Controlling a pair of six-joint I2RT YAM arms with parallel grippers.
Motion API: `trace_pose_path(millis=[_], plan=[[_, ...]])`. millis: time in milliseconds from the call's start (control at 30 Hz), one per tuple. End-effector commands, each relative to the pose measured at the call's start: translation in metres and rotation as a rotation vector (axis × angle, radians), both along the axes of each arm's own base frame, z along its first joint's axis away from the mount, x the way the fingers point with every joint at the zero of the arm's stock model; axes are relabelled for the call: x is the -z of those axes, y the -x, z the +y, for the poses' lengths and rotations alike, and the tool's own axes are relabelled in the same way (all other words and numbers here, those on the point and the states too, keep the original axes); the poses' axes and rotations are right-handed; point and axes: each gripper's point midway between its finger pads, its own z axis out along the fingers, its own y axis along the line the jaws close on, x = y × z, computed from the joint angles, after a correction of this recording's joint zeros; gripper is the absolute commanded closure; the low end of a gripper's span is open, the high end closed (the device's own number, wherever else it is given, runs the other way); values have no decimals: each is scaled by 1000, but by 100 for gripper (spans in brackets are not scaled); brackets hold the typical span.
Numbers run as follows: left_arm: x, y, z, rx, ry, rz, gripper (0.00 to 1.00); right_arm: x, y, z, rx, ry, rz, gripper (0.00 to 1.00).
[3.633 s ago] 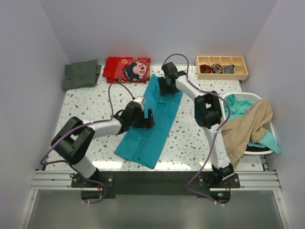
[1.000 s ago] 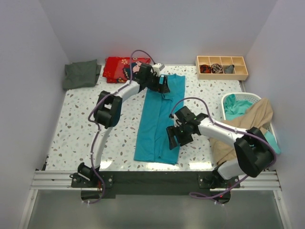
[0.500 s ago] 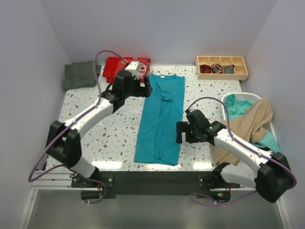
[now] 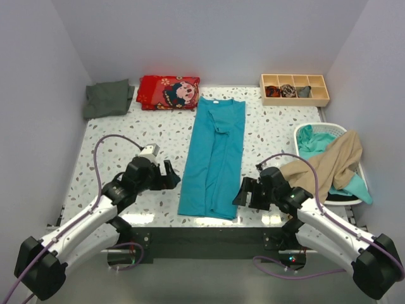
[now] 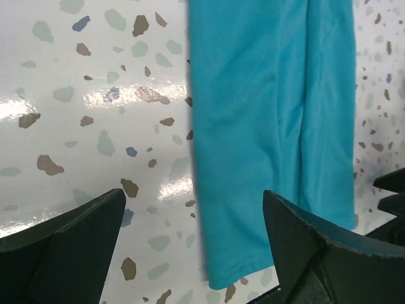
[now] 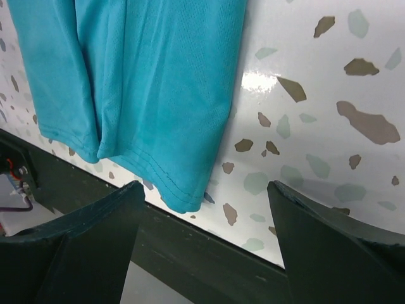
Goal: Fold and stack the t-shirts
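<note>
I will lower the open fingers of my left gripper next and draw them back around the teal t-shirt's nearest corner [image 4: 181, 211] [image 5: 218, 278]. It lies below and back toward the base.
A bright teal t-shirt [image 4: 213, 156] lies down the middle of the table, folded lengthwise into a long strip, collar at the far end. My left gripper [image 4: 170, 177] stands open just left of its near left corner [image 5: 228, 266], nothing between the fingers. At the strip's near right corner [image 6: 183, 199] my right gripper [image 4: 244, 192] also stands open and empty. A dark grey-green t-shirt [image 4: 107, 98] lies folded at the far left. The beige t-shirt [image 4: 324, 171] drapes over the white basket [image 4: 329, 130] on the right.
A red cartoon-print cloth [image 4: 169, 92] lies at the back, next to the grey-green shirt. At the far right is a wooden divided tray [image 4: 294, 88] holding small dark bundles. More teal cloth [image 4: 310, 140] sits in the basket. The table's dark front edge [image 6: 190, 247] runs just below the right gripper.
Both arms have drawn back to the near end of the teal strip, the left from the collar end, the right from the strip's right edge. The shirt lies straightened.
</note>
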Motion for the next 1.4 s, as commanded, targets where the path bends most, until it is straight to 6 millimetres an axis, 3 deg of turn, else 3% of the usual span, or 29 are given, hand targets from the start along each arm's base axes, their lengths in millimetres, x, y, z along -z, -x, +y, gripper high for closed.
trace_pose_path(millis=[0,133,500,733,967,1100,1200,1300,1367], plan=[[14,30,-12,28,103,79,9,-3,4,5,-6,-26,29,18],[35,52,-22,51,126,162,18,1,7,3,-23,3,56,20],[71,84,-20,59,21,284,21,15,14,11,-83,0,119,21],[70,92,-41,115,62,293,43,20,21,18,-104,-11,139,28],[77,102,-53,154,38,313,62,32,35,26,-166,8,182,44],[77,102,-56,158,34,309,72,38,33,30,-157,5,177,51],[74,101,-57,159,39,306,80,39,29,26,-135,33,160,66],[72,102,-60,173,35,303,96,37,25,17,-107,78,136,98],[71,104,-61,188,29,301,100,31,23,13,-94,84,109,100]])
